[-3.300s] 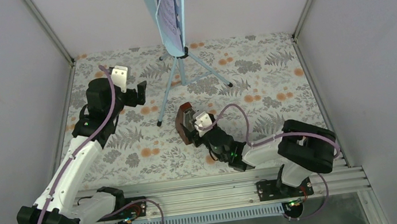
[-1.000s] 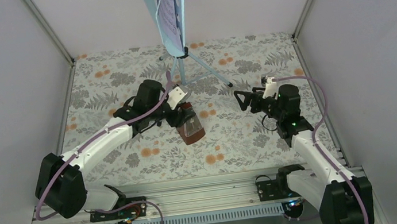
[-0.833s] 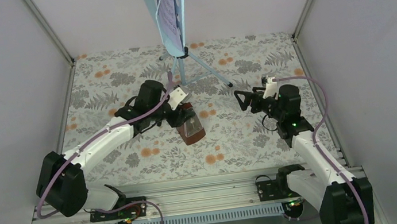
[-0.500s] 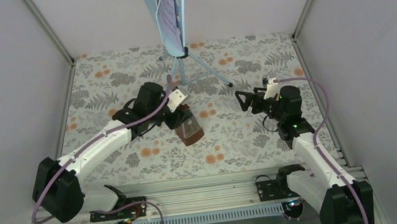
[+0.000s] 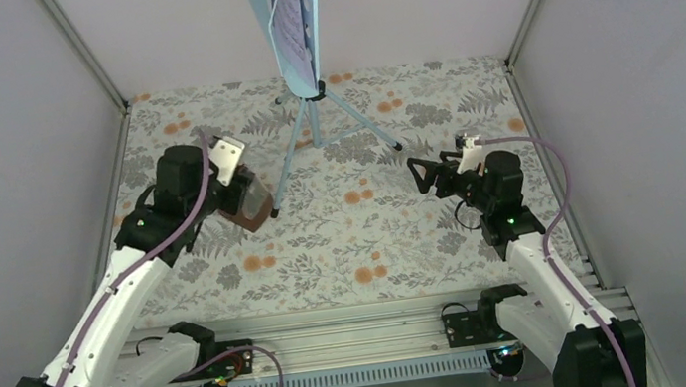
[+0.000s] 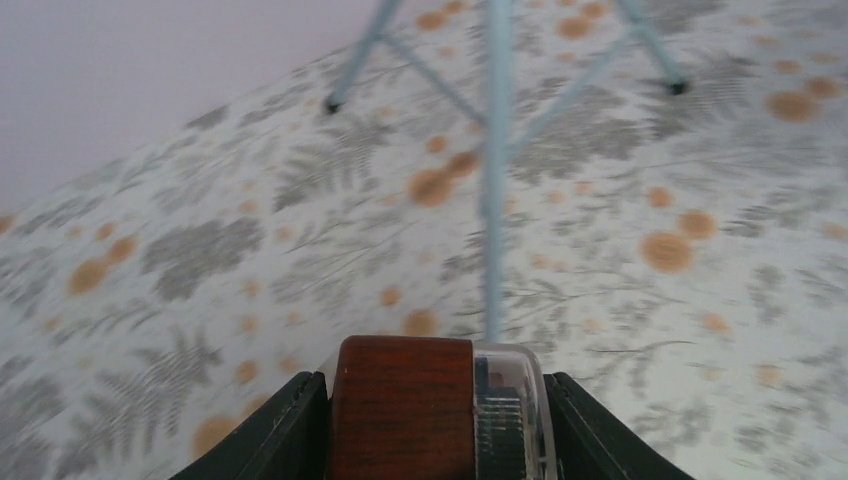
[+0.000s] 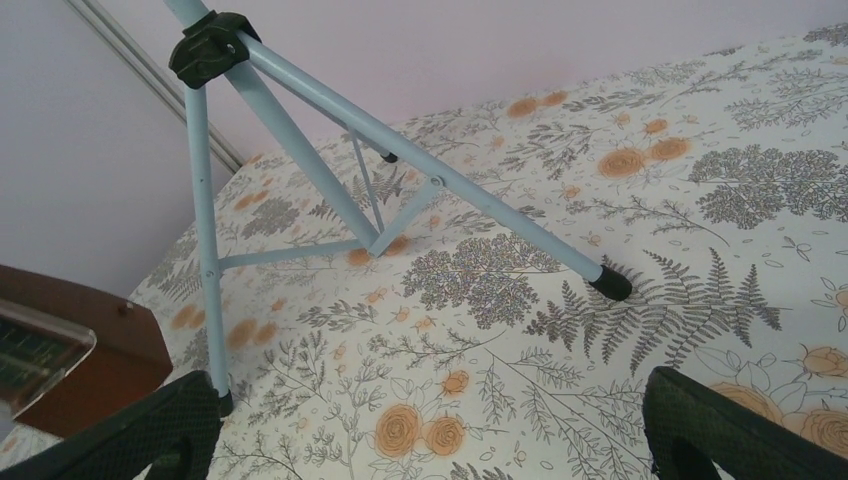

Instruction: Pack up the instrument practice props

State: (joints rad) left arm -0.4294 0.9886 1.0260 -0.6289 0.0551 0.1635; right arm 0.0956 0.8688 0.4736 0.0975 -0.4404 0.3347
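Observation:
My left gripper lowers the metronome (image 5: pixel 256 205) next, away from my base and the stand's front leg, onto open floral cloth.
My left gripper (image 5: pixel 248 198) is shut on the reddish-brown wooden metronome (image 5: pixel 256 205), its black fingers (image 6: pixel 285 430) clamping both sides. The metronome (image 6: pixel 402 405) has a clear front cover and hangs tilted over the left part of the floral cloth, close to a front leg of the stand. It also shows at the left edge of the right wrist view as a brown block, the metronome (image 7: pixel 75 365). The pale-blue music stand (image 5: pixel 312 107) rises at the back centre with sheet-music pages (image 5: pixel 287 6) on its desk. My right gripper (image 5: pixel 423 173) is open and empty, facing the tripod legs (image 7: pixel 440 185).
The floral tablecloth (image 5: pixel 395 237) covers the floor of the cell. Grey walls (image 5: pixel 12 147) close it in on the left, back and right. An aluminium rail (image 5: pixel 358 337) with both arm bases runs along the near edge. A rubber-tipped stand foot (image 7: pixel 610 283) rests ahead of my right gripper.
My left arm has swung left, carrying the metronome from the middle of the cloth to the left of the stand's front leg. The right arm has moved from the middle over to the right.

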